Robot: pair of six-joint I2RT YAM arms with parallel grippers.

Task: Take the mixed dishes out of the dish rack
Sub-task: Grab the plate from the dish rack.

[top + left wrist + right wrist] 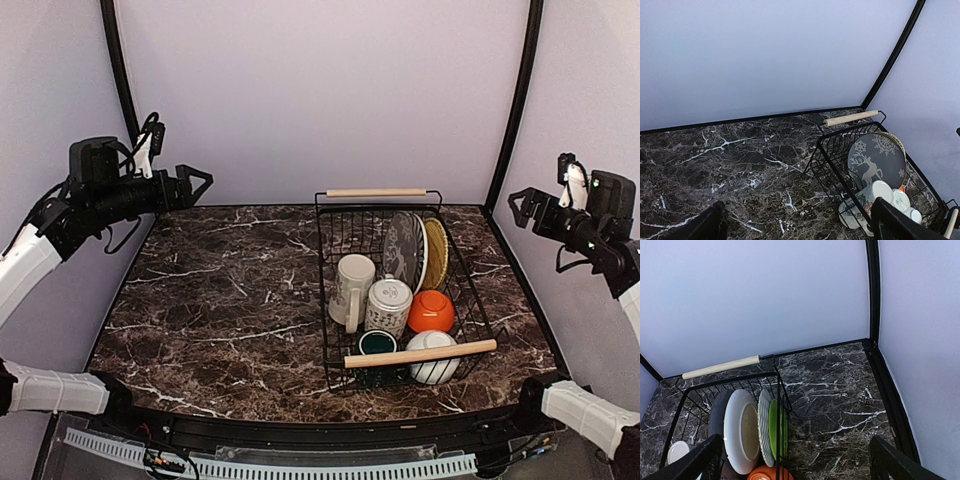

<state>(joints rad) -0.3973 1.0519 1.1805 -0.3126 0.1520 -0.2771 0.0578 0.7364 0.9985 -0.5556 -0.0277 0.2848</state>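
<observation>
Next, my right gripper swings over and tilts down onto the deer-print plate's upper rim [408,217] [723,394], as that is below, to the gripper's left in the top view.
The black wire dish rack [335,260] with two wooden rod handles stands right of centre on the table. In it two plates stand upright: a grey one with a deer print [405,250] and a white one [742,430], with a yellow woven basket beside them. In front of them are a cream mug [352,288], a patterned white mug [388,305], an orange bowl [431,311], a small dark green cup [377,342] and a white bowl [434,358]. My left gripper [195,185] is open and empty, raised far left of the rack. My right gripper [522,205] is open and empty, raised to its right.
The dark marble table [220,300] spreads to the left of the rack. Black frame posts [515,100] rise at the back corners against the pale walls. A narrow strip of table [840,410] lies between the rack and the right edge.
</observation>
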